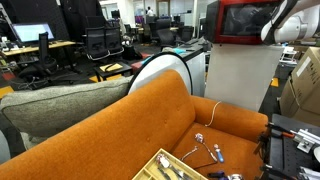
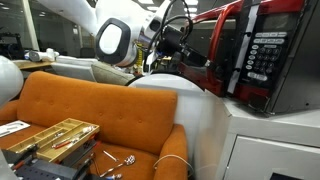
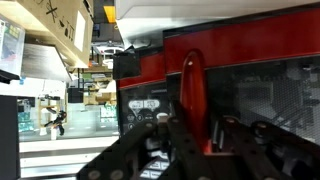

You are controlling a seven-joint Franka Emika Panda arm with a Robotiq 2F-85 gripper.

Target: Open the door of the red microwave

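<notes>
The vertical red handle is between the gripper's fingers, so the robot's gripper should next pull it away from the control panel to swing the door (image 3: pixel 250 100) open wider, and then release the handle.
The red microwave (image 1: pixel 245 22) (image 2: pixel 262 55) sits on top of a white pedestal (image 1: pixel 240 75). In the wrist view its door (image 3: pixel 250 100) fills only the right part of the frame: a red frame around dark glass, with a vertical red handle (image 3: pixel 192 85). My gripper (image 3: pixel 195 125) is shut on that handle, one black finger on each side of it. In an exterior view the gripper (image 2: pixel 190 45) reaches in from the left to the door's handle edge (image 2: pixel 222 55), which looks slightly out from the control panel. The white arm (image 1: pixel 288 25) covers the microwave's right side.
An orange sofa (image 1: pixel 150 120) (image 2: pixel 90 105) stands below and in front of the pedestal, with a wooden tool tray (image 1: pixel 165 165) (image 2: pixel 55 135) and loose tools on its seat. Cardboard boxes (image 1: pixel 305 85) sit to one side. Office chairs and desks (image 1: pixel 100 45) are behind.
</notes>
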